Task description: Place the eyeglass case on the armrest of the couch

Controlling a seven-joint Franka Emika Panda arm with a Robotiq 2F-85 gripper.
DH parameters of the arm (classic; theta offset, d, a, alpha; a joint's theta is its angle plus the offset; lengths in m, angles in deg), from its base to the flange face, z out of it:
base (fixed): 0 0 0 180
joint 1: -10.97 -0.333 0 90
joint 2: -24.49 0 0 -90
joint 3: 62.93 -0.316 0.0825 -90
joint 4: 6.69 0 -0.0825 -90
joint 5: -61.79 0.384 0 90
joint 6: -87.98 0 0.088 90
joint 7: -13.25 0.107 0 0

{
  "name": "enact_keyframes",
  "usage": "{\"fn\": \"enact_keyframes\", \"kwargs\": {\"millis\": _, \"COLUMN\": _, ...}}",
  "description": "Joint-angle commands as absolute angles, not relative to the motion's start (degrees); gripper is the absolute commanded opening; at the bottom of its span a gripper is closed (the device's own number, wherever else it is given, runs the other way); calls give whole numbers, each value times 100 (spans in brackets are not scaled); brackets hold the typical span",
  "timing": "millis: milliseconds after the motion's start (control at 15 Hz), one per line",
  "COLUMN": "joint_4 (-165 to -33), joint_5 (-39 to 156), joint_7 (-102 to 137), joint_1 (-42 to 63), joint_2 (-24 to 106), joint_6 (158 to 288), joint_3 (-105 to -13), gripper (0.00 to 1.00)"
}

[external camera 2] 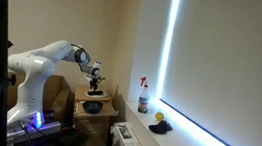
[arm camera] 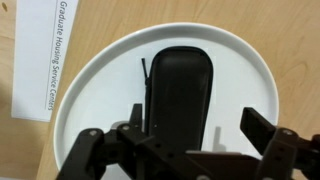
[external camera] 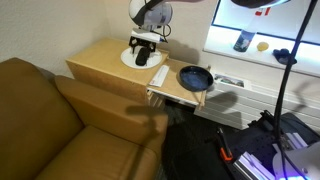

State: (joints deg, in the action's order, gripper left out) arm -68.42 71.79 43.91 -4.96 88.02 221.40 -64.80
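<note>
The robot's gripper should move down around the near end of the black eyeglass case (external camera: 142, 56) (arm camera: 177, 120) and close there, because its open fingers are already on both sides of the case.
The eyeglass case (arm camera: 180, 95) is a black oblong case lying in the middle of a white plate (arm camera: 100, 75) on the wooden side table (external camera: 100, 60). My gripper (arm camera: 197, 121) is open just above it, with one finger on each side of the case's near end. In an exterior view the gripper (external camera: 146, 44) hangs over the plate (external camera: 130, 60); the case is mostly visible there. The brown leather couch (external camera: 50, 120) is beside the table, and its armrest (external camera: 100, 103) runs along the table's near side. The gripper (external camera 2: 95, 79) also shows small in an exterior view.
A dark blue round pan (external camera: 194, 77) sits on the table's lower pull-out shelf, to the right of the plate. A white leaflet (arm camera: 50, 50) lies right of the plate, towards the front. A spray bottle (external camera 2: 142, 95) stands on a window ledge. Tripod legs and cables (external camera: 280, 120) stand at the right.
</note>
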Motion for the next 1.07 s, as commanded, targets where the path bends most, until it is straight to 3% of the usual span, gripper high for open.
{"fn": "enact_keyframes", "kwargs": {"millis": 0, "joint_4": -6637, "joint_5": 7118, "joint_7": 4646, "joint_1": -486, "joint_2": 9044, "joint_6": 22038, "joint_3": -6316, "gripper": 100}}
{"fn": "enact_keyframes", "kwargs": {"millis": 600, "joint_4": -5978, "joint_5": 7066, "joint_7": 4710, "joint_1": -510, "joint_2": 9607, "joint_6": 22547, "joint_3": -6228, "gripper": 100}}
{"fn": "enact_keyframes", "kwargs": {"millis": 667, "joint_4": -5933, "joint_5": 7073, "joint_7": 4700, "joint_1": -495, "joint_2": 9631, "joint_6": 22475, "joint_3": -6245, "gripper": 75}}
{"fn": "enact_keyframes", "kwargs": {"millis": 733, "joint_4": -5903, "joint_5": 7072, "joint_7": 4688, "joint_1": -487, "joint_2": 9644, "joint_6": 22448, "joint_3": -6255, "gripper": 74}}
{"fn": "enact_keyframes", "kwargs": {"millis": 1000, "joint_4": -5767, "joint_5": 7105, "joint_7": 4728, "joint_1": -463, "joint_2": 9703, "joint_6": 22374, "joint_3": -6278, "gripper": 45}}
